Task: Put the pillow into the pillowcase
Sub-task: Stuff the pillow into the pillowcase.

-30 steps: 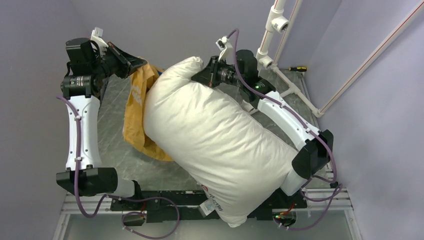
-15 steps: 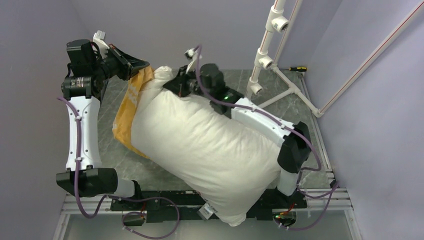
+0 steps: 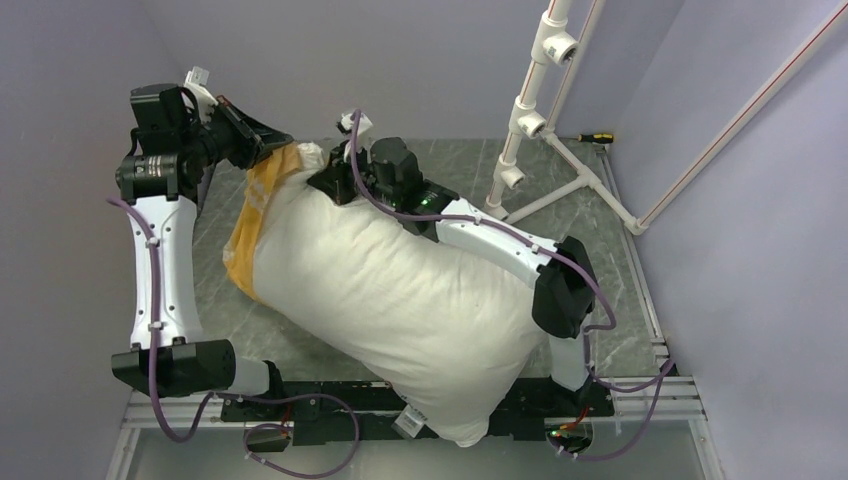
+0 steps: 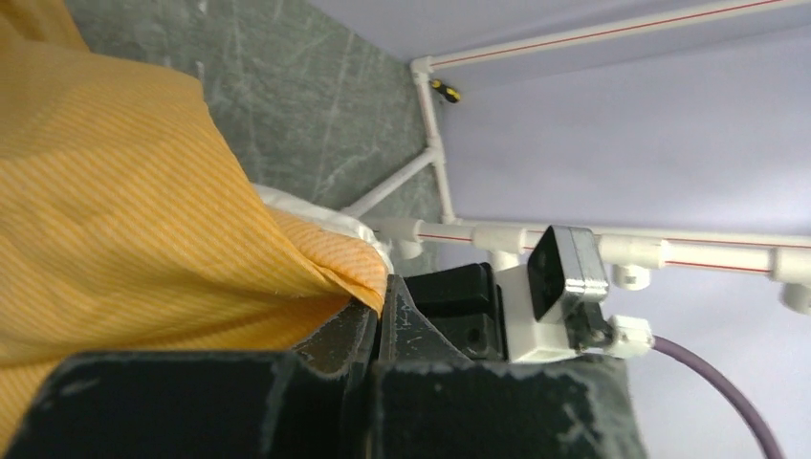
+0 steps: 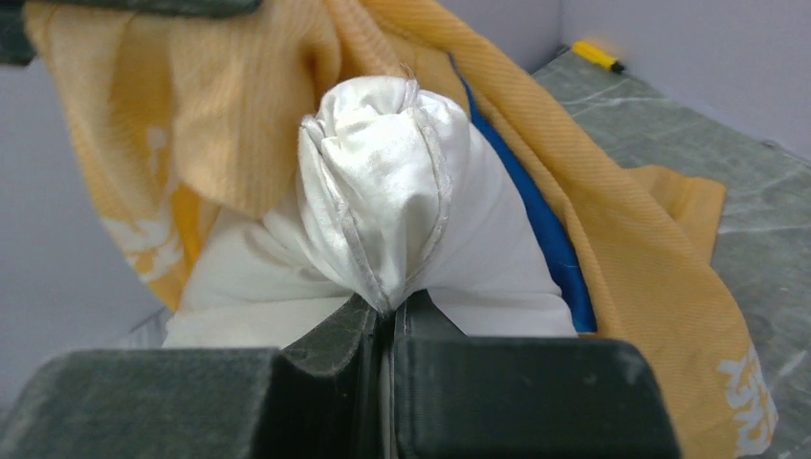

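Note:
I should push my right gripper to the left in the top view, into the pillowcase's opening (image 3: pixel 280 180), and let go of the pillow (image 3: pixel 400 300), because the pillow's corner is still bare.
The plump white pillow (image 3: pixel 400 300) lies slantwise across the table, its tagged end hanging over the near edge. Its far corner (image 5: pixel 378 206) is pinched in my right gripper (image 5: pixel 390 308), which is shut on it at the mouth of the pillowcase (image 3: pixel 250 225). The pillowcase shows its orange-yellow side, with a blue strip (image 5: pixel 536 225) behind the pillow corner. My left gripper (image 4: pixel 381 301) is shut on the pillowcase's upper edge (image 4: pixel 143 220) and holds it raised at the far left. The pillow's far end sits just inside the orange cloth.
A white pipe frame (image 3: pixel 530 110) stands at the back right. A yellow-handled screwdriver (image 3: pixel 595 138) lies on the grey marbled table (image 3: pixel 600 210) by the back wall. Lilac walls close in on the left, back and right.
My right gripper has carried the pillow's far corner leftward toward the held-up pillowcase. The whole pillow shifted left and covers more of the orange cloth. The left arm stayed nearly still.

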### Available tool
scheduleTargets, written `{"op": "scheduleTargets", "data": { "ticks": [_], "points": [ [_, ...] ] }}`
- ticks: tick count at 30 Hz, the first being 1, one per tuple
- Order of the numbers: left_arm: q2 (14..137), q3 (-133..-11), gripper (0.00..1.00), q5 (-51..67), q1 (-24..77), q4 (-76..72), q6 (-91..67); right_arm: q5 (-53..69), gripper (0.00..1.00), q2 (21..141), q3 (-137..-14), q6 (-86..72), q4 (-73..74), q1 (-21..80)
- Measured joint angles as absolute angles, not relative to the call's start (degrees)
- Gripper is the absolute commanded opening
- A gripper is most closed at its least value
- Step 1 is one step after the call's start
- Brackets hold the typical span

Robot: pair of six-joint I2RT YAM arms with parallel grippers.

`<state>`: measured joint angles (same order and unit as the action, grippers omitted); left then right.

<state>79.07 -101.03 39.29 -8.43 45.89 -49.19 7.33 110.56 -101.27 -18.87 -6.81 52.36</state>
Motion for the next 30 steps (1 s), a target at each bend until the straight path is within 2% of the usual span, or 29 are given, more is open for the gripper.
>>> {"op": "scheduleTargets", "data": {
  "ticks": [10, 19, 30],
  "points": [
    [79.07, -102.78, 0.0, 34.37, -8.43, 47.05, -39.64, 28.97, 0.0, 111.02, -106.37, -17.08, 2.2, 51.81],
    [78.5, -102.0, 0.0, 40.71, -8.75, 39.9, -37.56, 40.49, 0.0, 124.05, -128.05, -17.96, 13.65, 51.83],
    [72.73, -98.04, 0.0, 48.23, -8.95, 44.18, -31.22, 45.52, 0.0, 125.82, -124.86, -39.05, 1.21, 47.29]
  ]
}}
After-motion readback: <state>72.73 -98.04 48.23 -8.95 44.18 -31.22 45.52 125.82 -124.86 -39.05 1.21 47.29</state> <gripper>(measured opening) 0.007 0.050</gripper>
